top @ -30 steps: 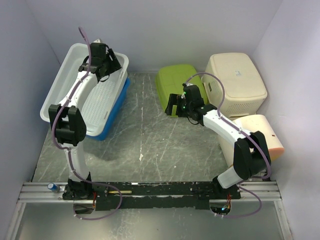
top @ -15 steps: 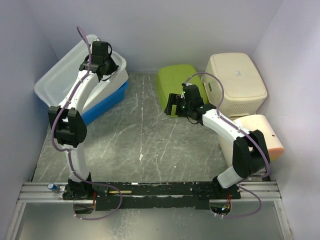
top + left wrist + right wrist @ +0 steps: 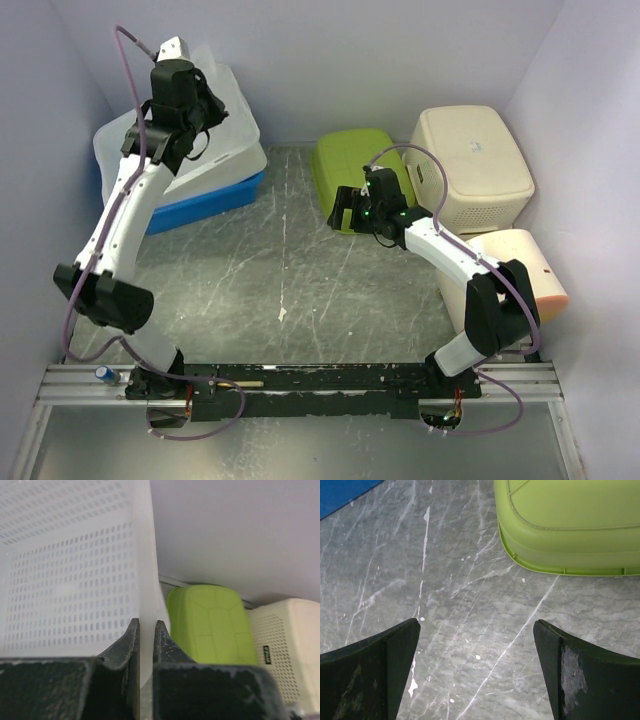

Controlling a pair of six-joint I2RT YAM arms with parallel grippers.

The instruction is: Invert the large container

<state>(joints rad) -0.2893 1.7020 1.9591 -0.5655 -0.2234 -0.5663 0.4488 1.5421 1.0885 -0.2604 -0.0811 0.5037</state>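
I will swing the basket back over the bare tabletop with my left gripper, toward the right in the top view, since that space is free, and it will slip out of my closed fingers and land at the near edge of the table.
The large container (image 3: 228, 150), a white perforated basket, stands steeply tilted at the back left over a blue tub (image 3: 205, 195). My left gripper (image 3: 203, 108) is raised high and shut on the basket's rim. In the left wrist view the rim wall passes between the closed fingertips of that gripper (image 3: 146, 625), with the perforated side of the container (image 3: 70, 580) filling the left. My right gripper (image 3: 346, 212) hovers open over bare table beside the green bin, nothing between its fingers (image 3: 477, 625).
An upside-down green bin (image 3: 350, 165) sits at back centre, also in the wrist views (image 3: 210, 625) (image 3: 570, 525). A cream perforated bin (image 3: 470, 160) and a peach tub (image 3: 525, 270) stand at the right. Walls close in on three sides.
The left gripper closed on the white basket's rim and rose, tipping the basket from lying flat to steeply tilted toward the back left. The right arm has not moved.
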